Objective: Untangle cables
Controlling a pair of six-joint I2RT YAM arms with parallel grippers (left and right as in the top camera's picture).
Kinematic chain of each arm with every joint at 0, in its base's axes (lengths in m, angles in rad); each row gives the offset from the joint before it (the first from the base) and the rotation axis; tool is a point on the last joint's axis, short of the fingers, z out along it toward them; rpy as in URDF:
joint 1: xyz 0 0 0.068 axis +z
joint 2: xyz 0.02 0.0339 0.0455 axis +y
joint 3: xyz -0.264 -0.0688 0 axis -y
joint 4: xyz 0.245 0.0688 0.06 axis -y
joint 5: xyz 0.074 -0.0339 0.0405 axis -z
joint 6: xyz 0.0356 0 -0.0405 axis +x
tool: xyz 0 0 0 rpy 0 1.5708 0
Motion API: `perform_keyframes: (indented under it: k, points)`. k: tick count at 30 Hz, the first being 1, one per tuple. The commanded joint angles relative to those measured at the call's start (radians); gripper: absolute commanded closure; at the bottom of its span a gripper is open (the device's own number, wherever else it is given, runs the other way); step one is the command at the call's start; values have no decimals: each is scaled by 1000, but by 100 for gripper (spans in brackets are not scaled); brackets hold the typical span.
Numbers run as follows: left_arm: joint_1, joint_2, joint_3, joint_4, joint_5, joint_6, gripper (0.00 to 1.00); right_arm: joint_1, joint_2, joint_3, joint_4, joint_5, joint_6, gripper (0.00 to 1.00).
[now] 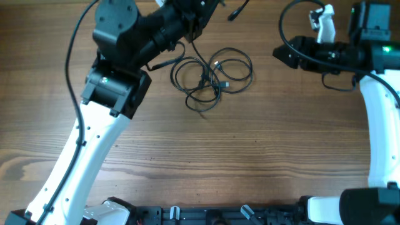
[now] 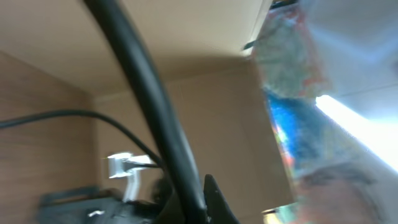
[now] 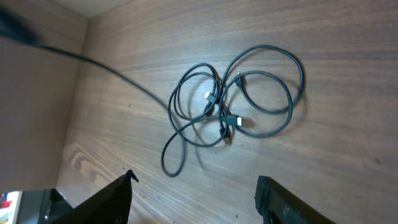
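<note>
The left gripper will next move back and down to the bare wood (image 1: 156, 127) beside the knot and let go of the strand there, clear of the loops.
The cables (image 1: 212, 75) lie as a loose knot of thin black loops with small plug ends on the wooden table, just back of centre. They also show in the right wrist view (image 3: 236, 106). One strand (image 1: 192, 49) rises from the knot to my left gripper (image 1: 199, 15) at the table's far edge, which is shut on it. A plug end (image 1: 234, 14) sticks out beside it. In the left wrist view the held cord (image 2: 143, 81) runs up from the jaws (image 2: 202, 208), blurred. My right gripper (image 1: 280, 53) is open and empty, right of the knot, with its fingers (image 3: 194, 193) wide apart.
The left arm (image 1: 94, 144) stretches diagonally from the front left to the back. The right arm (image 1: 381, 119) stands along the right edge, with its own thick wire (image 1: 290, 22) looping above it. Arm bases (image 1: 206, 215) line the front edge.
</note>
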Motion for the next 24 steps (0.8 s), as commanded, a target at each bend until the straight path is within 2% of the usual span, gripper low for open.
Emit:
perform_keyframes:
  k: [1, 4, 8, 10, 15, 18, 24]
  points:
    - [-29, -19, 142, -188, 22, 271, 96, -13, -74, 21, -43, -24, -47, 34]
    - [-66, -20, 231, -341, 14, 414, 96, -12, -83, 21, -95, -24, -76, 33]
    - [-70, -63, 325, -563, -59, 439, 96, -11, -82, 20, -158, -24, -151, 30]
    - [-70, -100, 341, -568, -99, 441, 96, -11, -80, 20, -158, -25, -151, 29]
    - [-70, -241, 358, -595, -396, 469, 96, -2, -64, 20, -146, -25, -158, 25]
    - [-70, -286, 358, -649, -517, 501, 96, 46, -36, 19, -129, -31, -202, 25]
    - [-70, -261, 358, -730, -607, 549, 96, 207, 50, 19, 6, -32, -174, 25]
